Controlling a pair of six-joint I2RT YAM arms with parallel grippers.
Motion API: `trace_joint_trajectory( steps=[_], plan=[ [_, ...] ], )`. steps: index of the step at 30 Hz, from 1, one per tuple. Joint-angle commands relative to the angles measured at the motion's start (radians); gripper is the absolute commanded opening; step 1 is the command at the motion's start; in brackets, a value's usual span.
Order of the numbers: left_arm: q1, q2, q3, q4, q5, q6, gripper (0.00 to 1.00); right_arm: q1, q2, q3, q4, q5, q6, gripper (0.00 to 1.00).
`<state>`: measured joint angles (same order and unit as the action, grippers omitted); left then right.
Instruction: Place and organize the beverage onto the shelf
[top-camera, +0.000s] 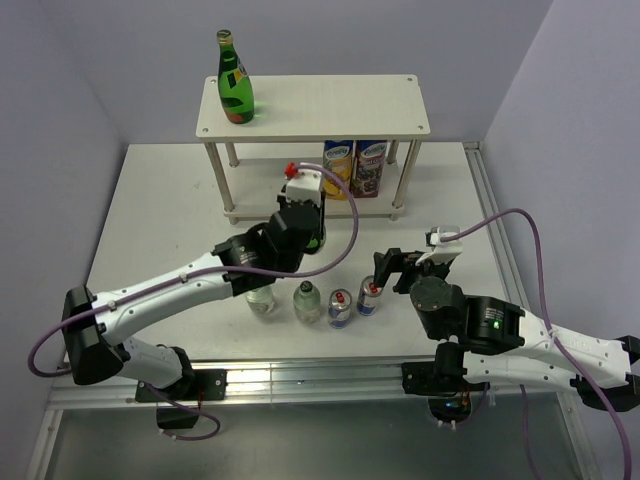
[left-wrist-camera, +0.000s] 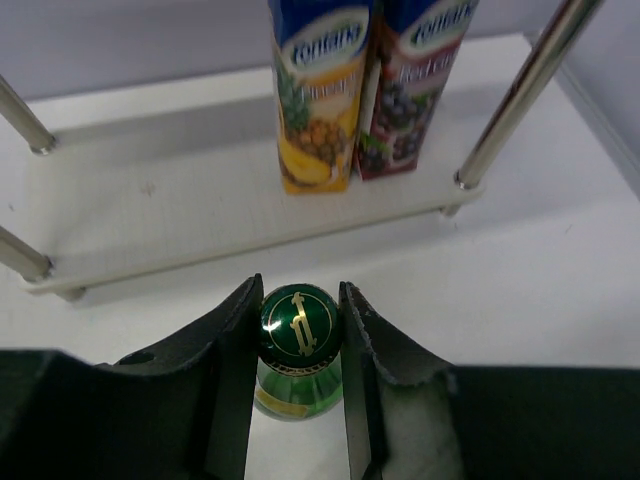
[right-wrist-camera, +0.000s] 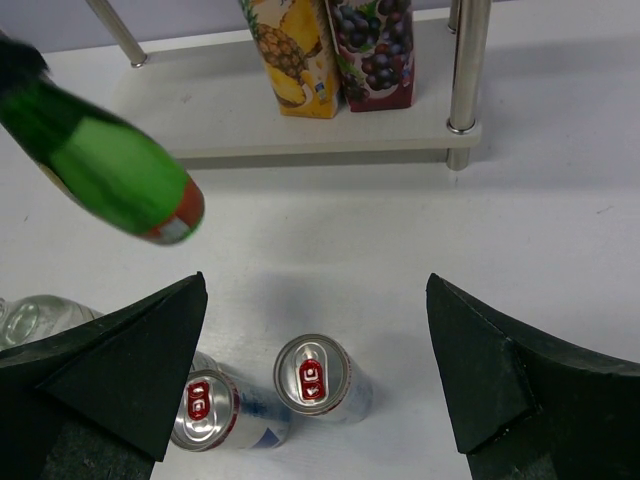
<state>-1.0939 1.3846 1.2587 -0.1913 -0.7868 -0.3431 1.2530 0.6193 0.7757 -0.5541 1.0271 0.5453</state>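
I should next move my left gripper up and outward to the shelf's top board (top-camera: 330, 100) beside the standing green bottle and let go of its bottle there, because that spot is empty.
On the shelf's top board (top-camera: 330, 100) one green glass bottle (top-camera: 235, 90) stands at the left end. My left gripper (left-wrist-camera: 300, 302) is shut on the cap and neck of a second green bottle (left-wrist-camera: 300, 325). In the right wrist view that bottle (right-wrist-camera: 110, 165) hangs tilted, its base off the table. Two slim cans (right-wrist-camera: 313, 372) (right-wrist-camera: 205, 410) stand upright on the table, below and between the fingers of my open right gripper (right-wrist-camera: 315, 285). Two small clear bottles (top-camera: 260, 300) (top-camera: 307, 300) stand left of the cans (top-camera: 340, 308) (top-camera: 369, 296).
Two juice cartons (top-camera: 340, 165) (top-camera: 371, 165) stand side by side on the shelf's lower board (left-wrist-camera: 150, 210), toward its right. Slim metal posts (right-wrist-camera: 468, 70) hold up the boards. A purple cable (top-camera: 520, 215) loops above the right arm.
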Motion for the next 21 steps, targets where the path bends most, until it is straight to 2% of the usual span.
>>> trace_joint_trajectory(
  steps=[1,11,21],
  plan=[
    [0.029,-0.050,0.197,0.049,-0.025,0.110,0.00,0.011,-0.010,-0.010,0.020,0.025,0.005,0.97],
    [0.146,0.057,0.670,-0.042,0.067,0.268,0.00,0.011,-0.030,-0.019,0.034,0.027,-0.005,0.96],
    [0.200,0.180,0.909,0.046,0.101,0.412,0.00,0.014,-0.041,-0.021,0.037,0.028,-0.005,0.96]
  ],
)
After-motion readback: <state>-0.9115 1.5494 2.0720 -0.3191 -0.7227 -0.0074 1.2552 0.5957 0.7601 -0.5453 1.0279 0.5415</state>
